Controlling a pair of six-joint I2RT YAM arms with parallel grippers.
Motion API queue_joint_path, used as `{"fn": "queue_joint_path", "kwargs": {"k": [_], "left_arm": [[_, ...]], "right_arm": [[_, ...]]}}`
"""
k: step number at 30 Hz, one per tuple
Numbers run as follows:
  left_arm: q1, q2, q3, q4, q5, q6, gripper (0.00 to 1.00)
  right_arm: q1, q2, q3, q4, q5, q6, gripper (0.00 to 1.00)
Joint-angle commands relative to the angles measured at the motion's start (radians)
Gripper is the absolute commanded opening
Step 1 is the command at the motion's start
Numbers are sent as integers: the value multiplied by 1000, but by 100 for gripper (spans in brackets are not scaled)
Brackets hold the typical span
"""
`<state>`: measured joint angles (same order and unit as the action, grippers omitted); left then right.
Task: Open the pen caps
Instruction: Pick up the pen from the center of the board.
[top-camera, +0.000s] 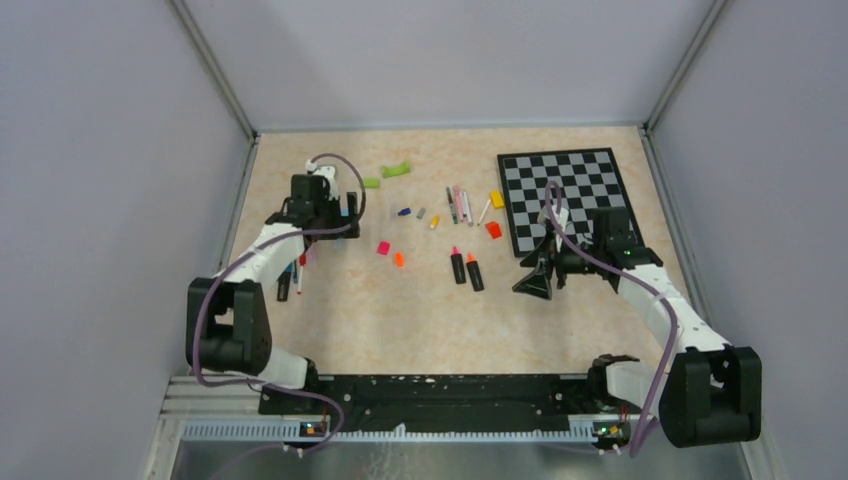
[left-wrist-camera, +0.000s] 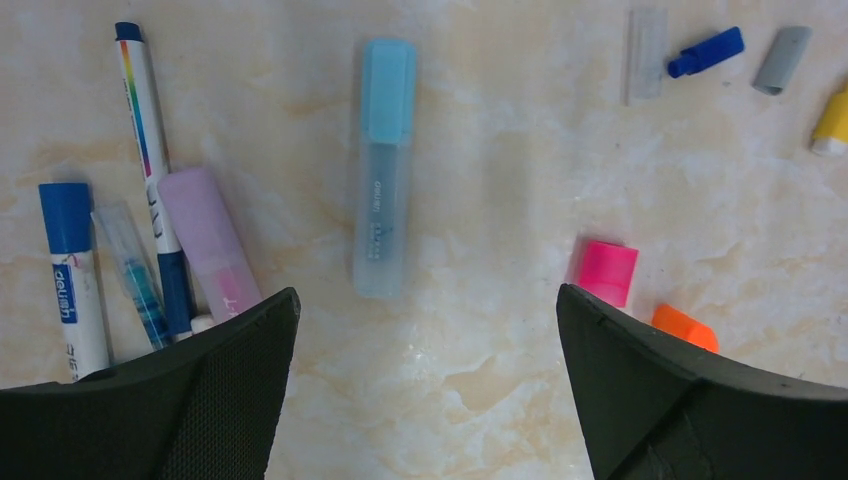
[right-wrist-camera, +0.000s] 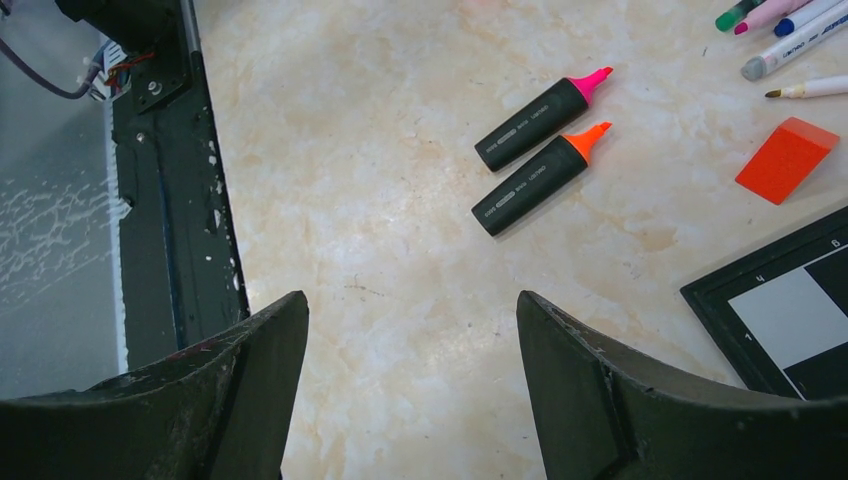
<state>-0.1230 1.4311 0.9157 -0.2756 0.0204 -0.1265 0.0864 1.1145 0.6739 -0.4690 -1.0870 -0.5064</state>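
Note:
The highlighter's light-blue cap is still on, so next I should move my left gripper down and outward, open fingers astride the highlighter's pale body (left-wrist-camera: 380, 222).
My left gripper (top-camera: 340, 228) is open and empty, low over the table; in the left wrist view (left-wrist-camera: 426, 296) a capped light-blue highlighter (left-wrist-camera: 383, 170) lies just ahead between its fingers. Left of it lie several capped pens (left-wrist-camera: 150, 200). Loose caps lie to the right: pink (left-wrist-camera: 605, 272), orange (left-wrist-camera: 685, 327), blue (left-wrist-camera: 706, 52), grey (left-wrist-camera: 782, 60) and yellow (left-wrist-camera: 830, 122). My right gripper (top-camera: 535, 282) is open and empty over bare table (right-wrist-camera: 411, 300). Two uncapped black highlighters, pink-tipped (right-wrist-camera: 540, 118) and orange-tipped (right-wrist-camera: 535, 180), lie ahead of it.
A chessboard (top-camera: 570, 195) lies at the back right, its corner beside my right gripper (right-wrist-camera: 790, 320). An orange block (right-wrist-camera: 787, 158), a yellow block (top-camera: 497, 199) and more pens (top-camera: 460, 205) lie mid-table. Green pieces (top-camera: 397, 170) lie at the back. The base rail (right-wrist-camera: 165, 180) runs along the near edge.

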Motion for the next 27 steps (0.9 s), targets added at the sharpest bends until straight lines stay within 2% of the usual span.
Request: {"fn": "queue_joint_path", "kwargs": {"k": [1, 9, 15, 27], "left_arm": [[64, 92, 99, -29, 99, 44, 98], [82, 281, 226, -114, 104, 102, 87], [82, 347, 272, -122, 69, 114, 76], [82, 428, 319, -140, 86, 116, 57]], "right_arm": [[-13, -18, -4, 36, -39, -33, 75], [-18, -11, -6, 38, -37, -31, 75], [-22, -7, -10, 43, -39, -27, 75], [-27, -6, -8, 41, -46, -28, 75]]}}
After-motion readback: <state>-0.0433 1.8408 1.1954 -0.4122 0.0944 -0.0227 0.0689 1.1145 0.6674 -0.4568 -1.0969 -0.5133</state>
